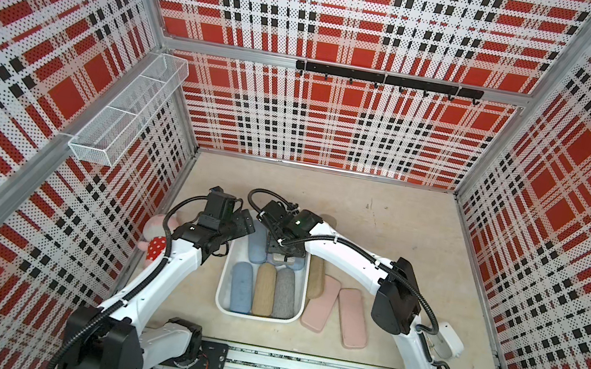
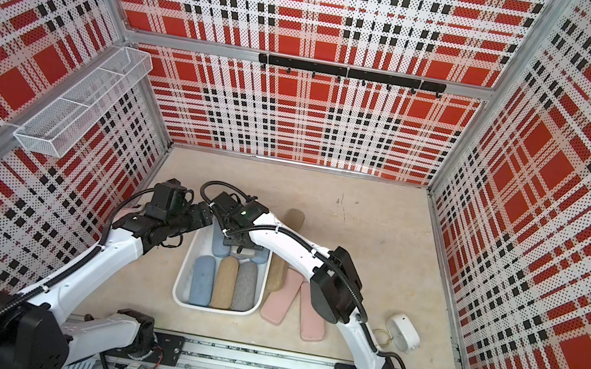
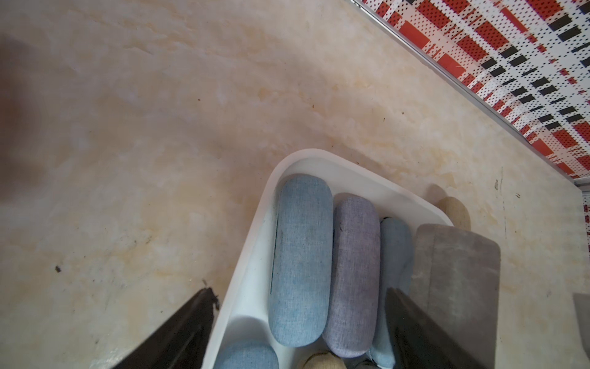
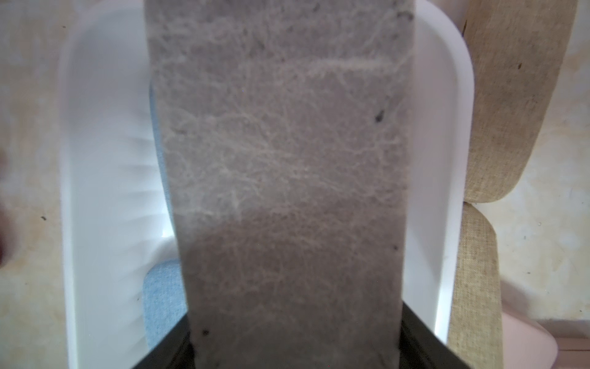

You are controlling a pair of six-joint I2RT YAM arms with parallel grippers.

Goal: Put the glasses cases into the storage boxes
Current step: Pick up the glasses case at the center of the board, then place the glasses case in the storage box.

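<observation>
I need to lower my right gripper onto the blue case between the lavender and tan cases next and release the grey case, because that spot is below my gripper.
The white storage box point(image 1: 227, 273) point(image 2: 183, 270) holds a front row of light blue point(image 1: 242, 287), tan point(image 1: 264, 289) and grey point(image 1: 285, 293) glasses cases. In its back row lie a blue case point(image 3: 301, 255), a lavender one point(image 3: 352, 271) and another blue one point(image 3: 394, 252). My right gripper point(image 1: 284, 251) point(image 4: 292, 326) is shut on a boxy grey case point(image 4: 281, 159) point(image 3: 456, 265), hanging over the box's back right part. My left gripper point(image 1: 243, 223) point(image 3: 298, 290) stands open over the box's back left corner, holding nothing.
Outside the box on its right lie a tan case point(image 1: 315, 277) and two flat pink cases point(image 1: 322, 305) point(image 1: 352, 318). Another tan case point(image 2: 294, 216) lies behind it. A pink plush toy point(image 1: 154, 242) sits at the left wall, a white device point(image 2: 403, 332) at the right.
</observation>
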